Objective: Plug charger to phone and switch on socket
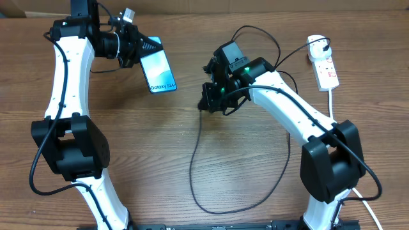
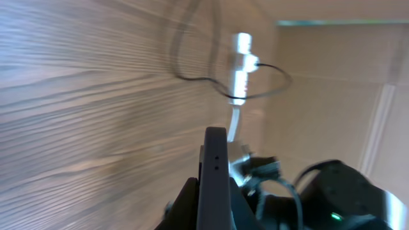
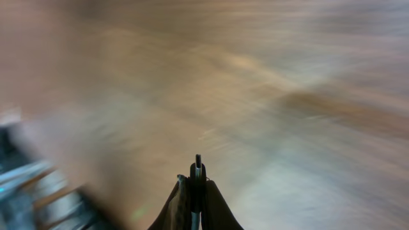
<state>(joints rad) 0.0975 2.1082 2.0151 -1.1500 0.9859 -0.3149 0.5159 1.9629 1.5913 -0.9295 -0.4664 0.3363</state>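
The black connector tip will go down in the robot's right gripper to the bare wood beneath it and be released there, because that spot is clear of phone and socket.
My left gripper is shut on the top end of the phone and holds it tilted above the back left of the table, its light blue screen facing up. In the left wrist view the phone shows edge-on between the jaws of the left gripper. To the phone's right, my right gripper is shut on the charger's black connector tip, which sticks out past the fingers of the right gripper. The charger cable hangs down from it. The white socket lies at the back right, and the socket also shows in the left wrist view.
The black cable makes a wide loop on the table near the front middle and another by the socket. A thick white cord runs forward from the socket past the right arm's base. The right wrist view is motion-blurred.
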